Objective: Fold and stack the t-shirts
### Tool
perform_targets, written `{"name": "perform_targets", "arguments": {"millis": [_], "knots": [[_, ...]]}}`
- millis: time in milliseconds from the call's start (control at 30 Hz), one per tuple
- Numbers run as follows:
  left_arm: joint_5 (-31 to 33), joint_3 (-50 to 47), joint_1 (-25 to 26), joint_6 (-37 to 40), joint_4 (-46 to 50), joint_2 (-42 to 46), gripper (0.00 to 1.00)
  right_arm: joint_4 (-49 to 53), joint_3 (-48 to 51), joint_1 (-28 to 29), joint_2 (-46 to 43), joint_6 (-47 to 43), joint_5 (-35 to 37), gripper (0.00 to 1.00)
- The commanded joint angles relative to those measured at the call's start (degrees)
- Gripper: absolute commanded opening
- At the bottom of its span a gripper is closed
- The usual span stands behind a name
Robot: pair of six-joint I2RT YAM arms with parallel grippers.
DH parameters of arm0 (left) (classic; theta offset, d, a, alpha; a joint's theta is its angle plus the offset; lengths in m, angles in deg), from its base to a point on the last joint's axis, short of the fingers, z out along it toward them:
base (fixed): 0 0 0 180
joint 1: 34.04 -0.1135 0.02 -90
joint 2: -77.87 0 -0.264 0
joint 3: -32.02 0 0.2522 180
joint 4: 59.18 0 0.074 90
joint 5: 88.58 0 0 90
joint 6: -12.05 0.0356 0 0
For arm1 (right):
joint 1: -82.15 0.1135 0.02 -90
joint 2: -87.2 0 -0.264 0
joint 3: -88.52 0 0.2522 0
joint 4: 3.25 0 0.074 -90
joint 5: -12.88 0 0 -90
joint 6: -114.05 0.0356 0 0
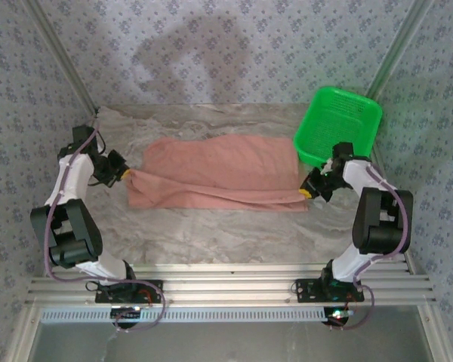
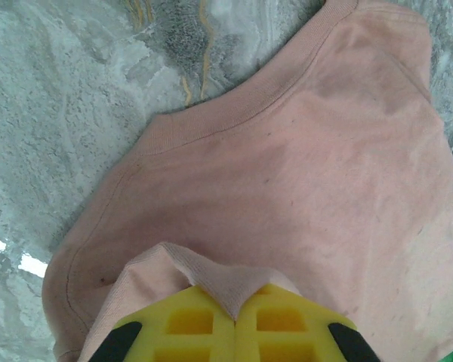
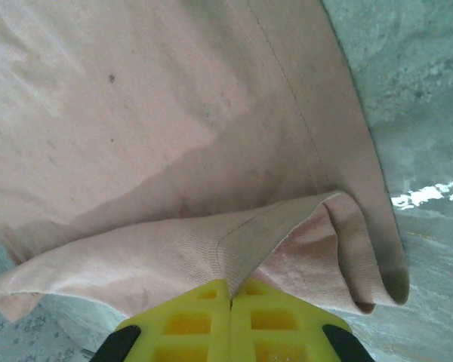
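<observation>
The raised cloth still stops short of the ribbed collar edge (image 2: 204, 127), so I need to move my left gripper outward toward that edge and release the pinched fold.
A salmon-pink t-shirt (image 1: 219, 173) lies folded lengthwise across the middle of the marble table (image 1: 211, 234). My left gripper (image 1: 125, 176) is shut on the shirt's left end; in the left wrist view its yellow fingers (image 2: 204, 324) pinch a raised ribbed fold of t-shirt (image 2: 287, 173) cloth near the collar edge. At the shirt's right end my right gripper (image 1: 305, 193) is shut on the cloth. The right wrist view has its yellow fingers (image 3: 204, 320) clamped on a lifted hem of the t-shirt (image 3: 136, 113), with a curled corner to the right.
A bright green plastic basket (image 1: 338, 124) stands at the back right, close behind the right arm. Patterned walls enclose the table on three sides. Bare marble shows in front of the shirt.
</observation>
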Motion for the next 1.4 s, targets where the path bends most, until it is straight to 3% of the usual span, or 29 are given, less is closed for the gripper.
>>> {"name": "perform_targets", "arguments": {"millis": [0, 1200, 1233, 1367], "knots": [[-0.04, 0.34, -0.98, 1.63, -0.87, -1.23, 0.00, 1.35, -2.24, 0.36, 1.34, -0.70, 1.60, 0.04], [-4.60, 17.08, 2.71, 5.94, -1.26, -20.83, 0.00, 1.46, -6.19, 0.85, 5.05, -0.63, 2.76, 0.11], [-4.77, 17.16, 2.81, 6.13, -1.57, -21.19, 0.04, 1.52, -6.19, 0.88, 5.11, -0.64, 2.82, 0.14], [-6.17, 17.71, 2.48, 5.11, -3.77, -20.37, 0.37, 0.68, -6.88, 1.04, 3.29, -0.86, 2.75, 0.31]]}}
